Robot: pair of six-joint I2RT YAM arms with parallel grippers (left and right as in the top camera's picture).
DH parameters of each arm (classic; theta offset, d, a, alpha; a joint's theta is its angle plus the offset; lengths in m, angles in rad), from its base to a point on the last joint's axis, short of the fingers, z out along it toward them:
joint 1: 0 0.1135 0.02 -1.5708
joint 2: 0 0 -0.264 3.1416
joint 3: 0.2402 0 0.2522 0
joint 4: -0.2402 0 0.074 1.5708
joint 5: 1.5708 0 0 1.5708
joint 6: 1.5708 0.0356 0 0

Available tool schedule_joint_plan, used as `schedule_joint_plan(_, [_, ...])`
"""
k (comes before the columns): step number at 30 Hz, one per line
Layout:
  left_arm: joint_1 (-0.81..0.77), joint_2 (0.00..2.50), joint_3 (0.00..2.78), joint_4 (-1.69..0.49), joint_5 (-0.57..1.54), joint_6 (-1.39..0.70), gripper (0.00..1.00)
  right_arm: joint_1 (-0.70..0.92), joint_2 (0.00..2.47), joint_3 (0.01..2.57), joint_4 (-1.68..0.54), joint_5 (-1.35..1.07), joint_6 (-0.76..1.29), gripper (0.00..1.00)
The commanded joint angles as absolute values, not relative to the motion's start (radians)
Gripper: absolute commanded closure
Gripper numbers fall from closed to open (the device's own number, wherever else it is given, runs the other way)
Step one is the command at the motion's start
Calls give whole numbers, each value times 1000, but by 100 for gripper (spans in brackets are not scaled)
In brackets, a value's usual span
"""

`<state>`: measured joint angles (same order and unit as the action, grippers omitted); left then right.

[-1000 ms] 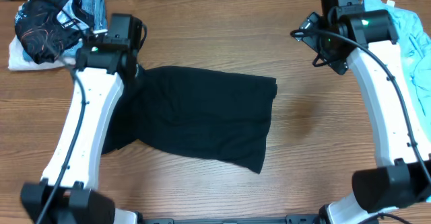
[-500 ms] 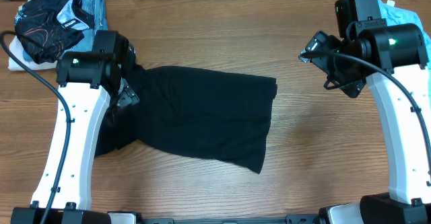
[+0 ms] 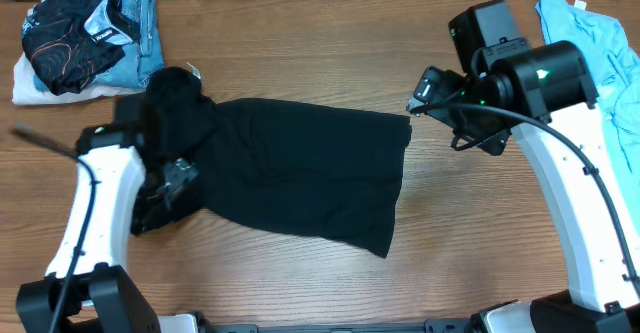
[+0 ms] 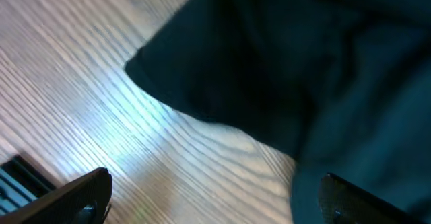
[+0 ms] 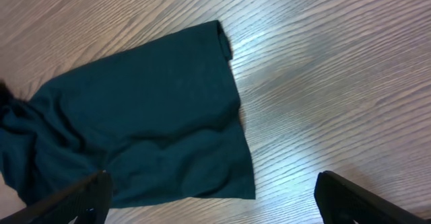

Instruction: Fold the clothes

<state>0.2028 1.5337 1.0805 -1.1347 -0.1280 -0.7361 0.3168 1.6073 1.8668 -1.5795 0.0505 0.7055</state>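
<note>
My left gripper's open fingers have bare wood showing between them. They will go down next around the gathered fold [image 3: 182, 209] [image 4: 259, 126] at the black T-shirt's edge below.
The black T-shirt [image 3: 290, 173] lies spread across the middle of the table, bunched at its upper left where a small white label [image 3: 194, 70] shows. My left gripper [image 3: 160, 195] hovers open over the shirt's left edge. In the left wrist view the left gripper [image 4: 219, 207] has bare wood between its fingers and black cloth [image 4: 303, 62] above and to the right. My right gripper [image 3: 445, 113] is open just right of the shirt's right edge. The right wrist view shows the right gripper [image 5: 215, 204] above the shirt's corner [image 5: 155, 116]. A light blue T-shirt [image 3: 590, 33] lies at the back right.
A pile at the back left holds a black printed garment [image 3: 70, 38], blue jeans [image 3: 135, 13] and a white cloth [image 3: 30, 83]. Bare wooden table [image 3: 470, 223] lies to the right of and in front of the black shirt.
My left arm has swung toward the front along the shirt's left side, uncovering the bunched collar. My right arm has moved left, nearer the shirt's right edge. Both grippers stay open.
</note>
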Motion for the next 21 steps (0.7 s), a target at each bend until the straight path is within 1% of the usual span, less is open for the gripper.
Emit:
schedule_joint_plan(1, [291,1530,1010,-1080,-14,-677,0,332,1588,1864,-1565,50,700,0])
schedule_joint_plan(7, [349,1530,902,-972,-6,-672,0,339,1588,1864,-1558,50,703,0])
schedule_joint_plan(15, [349,1530,843,-839,-1,-677,1,339,1588,1864,-1559,50,702,1])
schedule_joint_plan(16, [349,1530,841,-834,2,-678,2,339,1588,1864,-1559,50,702,1])
schedule_joint_plan(18, [349,1530,840,-832,2,-682,14,339,1588,1864,-1558,51,702,1])
schedule_joint_plan(21, [349,1534,840,-817,7,-685,26,339,1588,1864,-1553,50,703,1])
